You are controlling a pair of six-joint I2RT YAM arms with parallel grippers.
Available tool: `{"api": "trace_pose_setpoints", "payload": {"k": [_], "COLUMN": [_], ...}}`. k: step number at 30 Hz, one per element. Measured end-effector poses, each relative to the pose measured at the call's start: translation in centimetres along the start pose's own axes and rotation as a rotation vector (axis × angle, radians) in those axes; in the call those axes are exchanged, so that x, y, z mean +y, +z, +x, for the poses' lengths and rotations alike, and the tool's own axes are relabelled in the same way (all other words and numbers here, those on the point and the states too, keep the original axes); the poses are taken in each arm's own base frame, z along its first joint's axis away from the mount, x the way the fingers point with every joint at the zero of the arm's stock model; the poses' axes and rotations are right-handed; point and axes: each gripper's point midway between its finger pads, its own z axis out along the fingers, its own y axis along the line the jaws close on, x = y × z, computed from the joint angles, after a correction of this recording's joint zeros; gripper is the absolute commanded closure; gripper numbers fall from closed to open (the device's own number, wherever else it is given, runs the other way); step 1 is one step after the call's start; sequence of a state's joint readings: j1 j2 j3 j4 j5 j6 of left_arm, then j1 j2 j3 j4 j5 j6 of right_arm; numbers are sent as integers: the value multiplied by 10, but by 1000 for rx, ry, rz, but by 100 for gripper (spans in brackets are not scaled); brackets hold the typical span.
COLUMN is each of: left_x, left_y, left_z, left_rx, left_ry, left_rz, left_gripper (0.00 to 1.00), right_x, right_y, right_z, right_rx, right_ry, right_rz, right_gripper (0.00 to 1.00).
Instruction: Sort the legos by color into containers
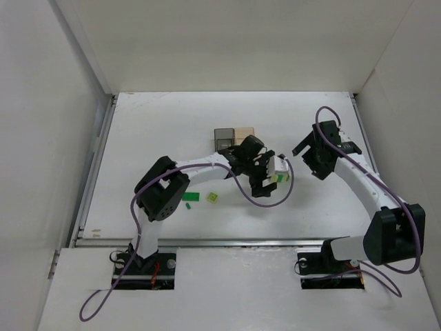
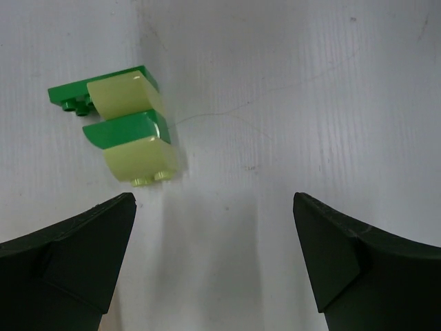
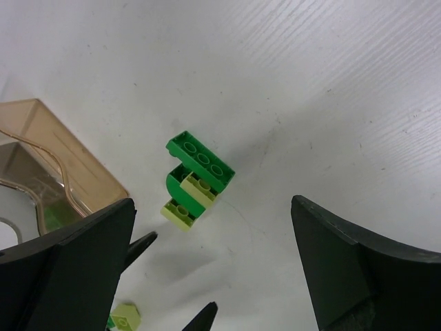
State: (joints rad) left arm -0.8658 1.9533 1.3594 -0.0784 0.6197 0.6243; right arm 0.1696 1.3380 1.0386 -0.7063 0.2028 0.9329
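Observation:
My right gripper moves down toward the clump next, onto the dark green end plate and adjoining lime brick, since that end lies clear of the left gripper.
A clump of joined dark green and lime legos lies on the white table just ahead and left of my open, empty left gripper. From above, the clump sits by the left gripper. It also shows in the right wrist view, below my open, empty right gripper, which hovers to the right. The joined bins stand behind: smoky grey and pale tan. Loose legos lie to the left: a dark green plate and a lime brick.
The tan bin's corner and the grey bin sit at the left edge of the right wrist view. The left gripper's fingertips and a lime brick show low in that view. White walls enclose the table.

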Motion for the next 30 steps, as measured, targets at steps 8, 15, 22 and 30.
{"api": "trace_pose_setpoints", "payload": {"k": [8,15,22,30], "left_x": [26,44,58,68], "left_y": [39,45,43,26], "left_z": [-11,-2,-6,20], "left_rx": [-16,5,9,43], "left_ry": [-71,-86,36,78], "left_rz": [-75,-163,-212,-223], "left_gripper": [9,8,4,7], "right_x": [1,0,10,21], "right_y": [2,0,-13,-1], "right_z": [-1,-1,-10,5], "right_rx": [-12,-21,-56,22], "right_ry": [-36,-109,-186,-291], "right_rz": [-18,-44,-126,-186], "right_gripper": [0,0,0,9]}}
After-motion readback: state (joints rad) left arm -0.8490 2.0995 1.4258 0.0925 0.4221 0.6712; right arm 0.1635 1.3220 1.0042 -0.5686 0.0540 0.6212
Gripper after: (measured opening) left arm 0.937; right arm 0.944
